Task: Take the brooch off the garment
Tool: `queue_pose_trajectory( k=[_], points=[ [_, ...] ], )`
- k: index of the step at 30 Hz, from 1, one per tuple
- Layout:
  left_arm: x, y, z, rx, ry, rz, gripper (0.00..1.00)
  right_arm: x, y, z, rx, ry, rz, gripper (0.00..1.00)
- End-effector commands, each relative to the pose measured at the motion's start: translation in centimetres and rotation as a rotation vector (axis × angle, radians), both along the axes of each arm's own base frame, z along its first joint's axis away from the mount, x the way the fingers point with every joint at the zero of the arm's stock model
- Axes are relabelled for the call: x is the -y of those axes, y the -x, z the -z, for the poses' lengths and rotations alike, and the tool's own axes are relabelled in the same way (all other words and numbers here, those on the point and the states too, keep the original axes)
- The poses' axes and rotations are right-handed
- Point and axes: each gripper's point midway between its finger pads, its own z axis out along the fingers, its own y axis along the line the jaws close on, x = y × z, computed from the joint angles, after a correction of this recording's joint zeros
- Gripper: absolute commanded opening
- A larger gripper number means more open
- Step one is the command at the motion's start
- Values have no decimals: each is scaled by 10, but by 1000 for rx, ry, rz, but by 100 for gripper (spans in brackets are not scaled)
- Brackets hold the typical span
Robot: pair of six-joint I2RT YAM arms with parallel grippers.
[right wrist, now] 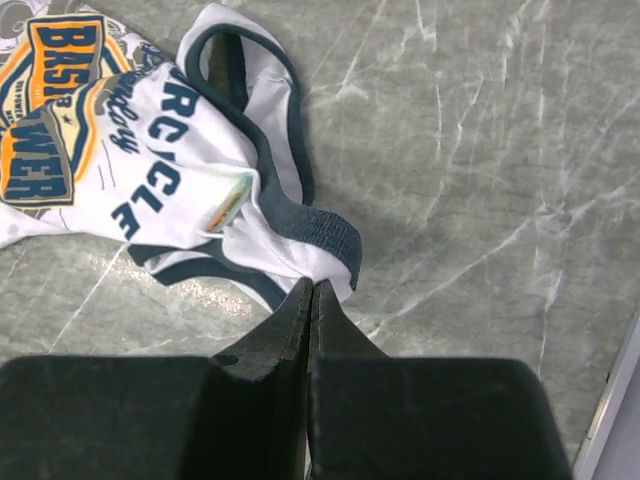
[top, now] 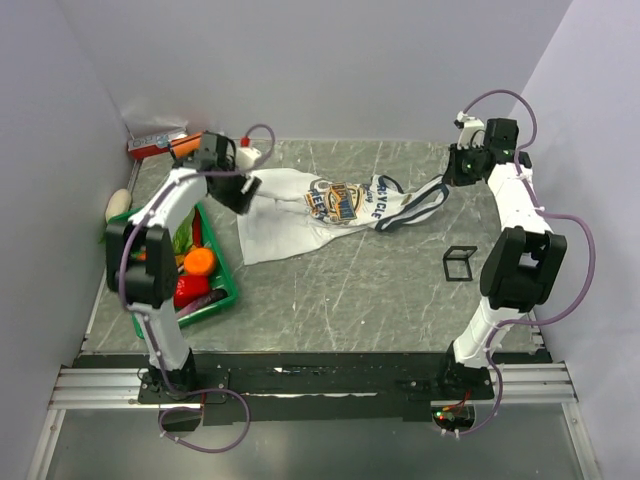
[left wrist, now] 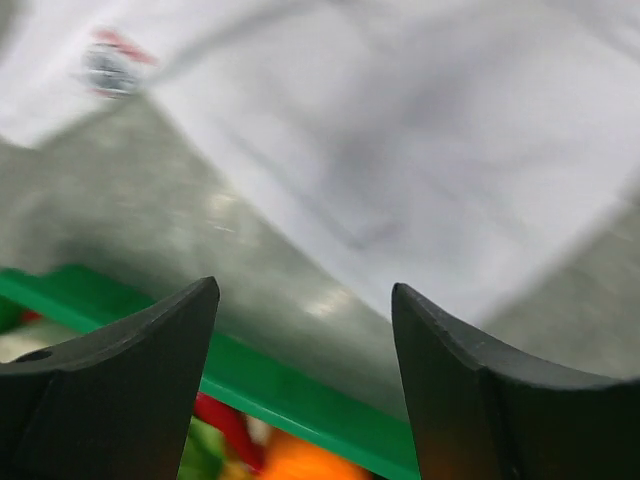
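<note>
Next, my left gripper lowers back onto the white hem's near corner (top: 248, 258) (left wrist: 468, 308), below and back from it, as bare tabletop there leaves its fingers room.
The white garment (top: 300, 215) with navy trim and a blue-and-gold chest graphic lies crumpled on the grey table, stretched out to the right. A small oval multicoloured piece, apparently the brooch (right wrist: 228, 200), sits on the cloth (right wrist: 190, 150) by the navy lettering. My right gripper (top: 447, 182) is shut on the garment's navy-trimmed edge, with cloth pinched at its tips (right wrist: 311, 285). My left gripper (top: 237, 195) is open and empty (left wrist: 305, 290), hovering over the garment's left hem (left wrist: 400, 120) and the basket's rim. A blurred round grey-and-red mark (left wrist: 110, 68) shows on the cloth there.
A green basket (top: 228, 292) with an orange (top: 200, 261) and other produce stands at the left, its rim (left wrist: 300, 395) just under my left fingers. A black wire frame (top: 460, 263) stands at the right. Red and white items (top: 155, 148) sit at the back left corner. Walls enclose the table.
</note>
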Motion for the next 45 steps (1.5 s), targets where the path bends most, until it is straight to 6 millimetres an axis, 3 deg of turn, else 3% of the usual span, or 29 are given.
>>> queue_pose_trajectory(
  k=[1,3,8,15,21,28,31,32,35,36,37,38,39,40,41,42,43,44,45],
  points=[
    [51,63,-30,-41,154,57,75,-4,-3,-7,36,-3,-4,0],
    [56,97,-5,-180,170,45,73,-4,-3,-6,35,-1,-6,0],
    [47,132,34,-279,93,31,72,-5,-6,-8,36,-10,-8,0],
    [42,132,73,-272,-5,80,69,-10,-5,-8,31,-25,-16,0],
    [56,123,99,-250,-51,103,69,-15,2,-1,11,-37,-25,0],
    [53,134,124,-300,-151,119,47,-15,5,1,6,-33,-22,0],
    [45,144,127,-318,-187,152,16,-15,3,-5,23,-27,-23,0],
    [44,144,124,-310,-193,172,1,-15,2,-6,24,-27,-25,0],
    [40,124,84,-215,-197,199,1,-9,-9,-27,77,-6,-29,0],
    [41,113,61,-158,-176,201,1,-6,-18,-49,126,3,-30,0],
    [44,86,23,-62,-141,192,1,-3,-22,-61,151,10,-27,0],
    [30,71,1,-24,-128,169,1,2,-34,-86,208,19,-23,0],
    [26,57,-21,25,-106,158,1,5,-39,-97,224,15,-13,0],
    [27,31,-67,136,-69,155,1,14,-47,-100,224,-11,21,0],
    [11,15,-87,184,-81,141,1,20,-55,-133,299,-20,41,0],
    [4,8,-90,170,-96,142,1,22,-60,-147,337,-48,47,0],
    [-2,-13,-133,273,-106,130,1,23,-64,-159,368,-64,56,0],
    [-15,-23,-148,302,-131,124,1,26,-68,-179,417,-71,69,0],
    [-19,-34,-142,279,-145,125,1,26,-71,-192,454,-68,66,0]
  ],
)
